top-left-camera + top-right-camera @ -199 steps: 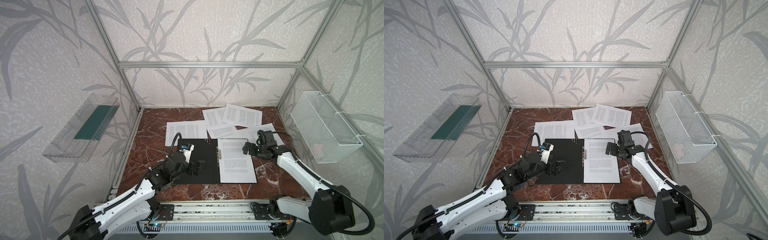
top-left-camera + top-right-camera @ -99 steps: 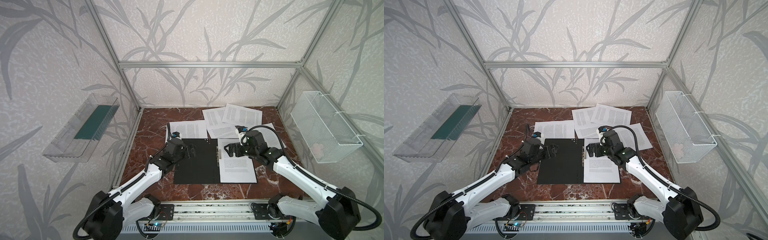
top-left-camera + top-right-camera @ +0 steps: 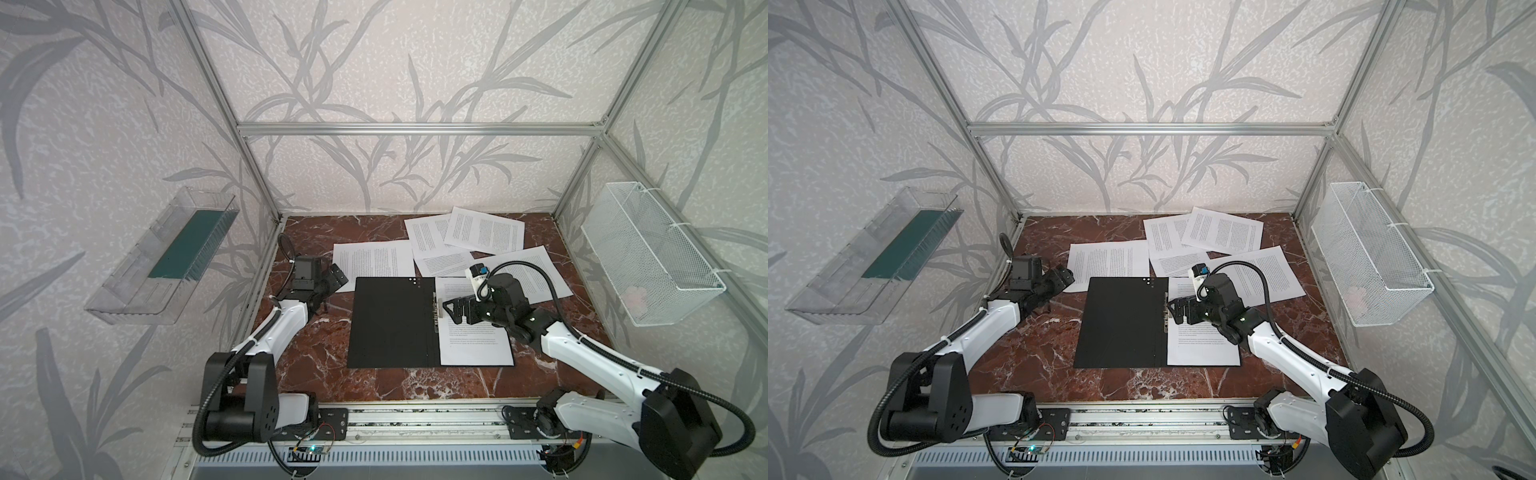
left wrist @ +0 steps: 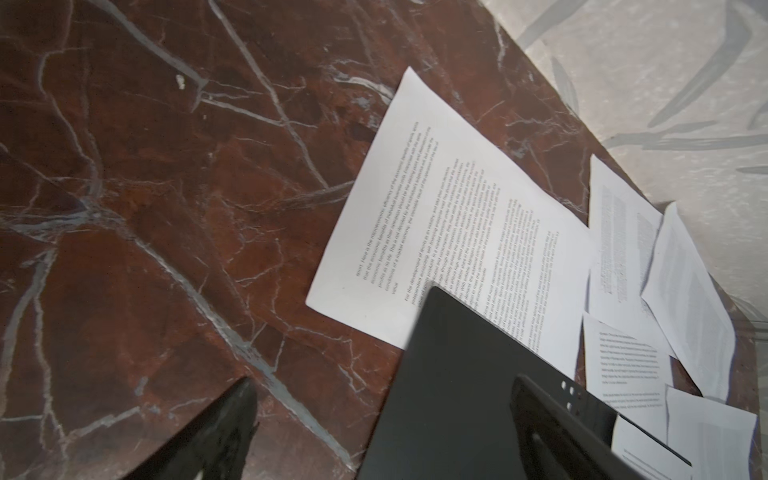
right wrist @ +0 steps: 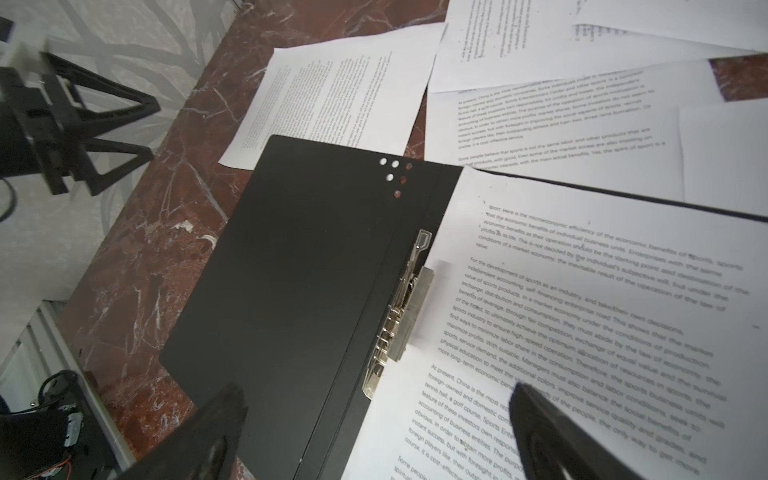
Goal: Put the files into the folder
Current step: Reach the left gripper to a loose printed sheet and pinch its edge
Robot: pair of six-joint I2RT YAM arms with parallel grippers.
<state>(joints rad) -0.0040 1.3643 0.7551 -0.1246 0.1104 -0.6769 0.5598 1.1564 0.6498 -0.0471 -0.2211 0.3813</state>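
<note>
The folder (image 3: pixel 390 322) covers part of the nearest loose sheet but leaves its short side edge clear. My left gripper lowers onto that edge next and closes.
The folder (image 3: pixel 390 322) lies open and flat on the table, black inside up, in both top views. One printed sheet (image 3: pixel 473 340) rests on its right half beside the metal spine clip (image 5: pixel 409 307). Several other sheets (image 3: pixel 374 259) lie loose behind the folder, some overlapping. My right gripper (image 3: pixel 451 311) hovers open over the clip and the sheet's inner edge, nothing between its fingers. My left gripper (image 3: pixel 334 280) stands open and empty at the folder's far left corner (image 4: pixel 457 395), next to the nearest loose sheet (image 4: pixel 436 232).
The red marble table (image 3: pixel 311 353) shows bare to the left of and in front of the folder. A clear plastic tray (image 3: pixel 166 257) hangs on the left wall. On the right wall hangs a white wire basket (image 3: pixel 648 266). Aluminium frame posts stand at the back corners.
My left gripper has moved from over the folder's left flap back to its far left corner. My right gripper has shifted left, from the sheet's far edge to above the spine clip.
</note>
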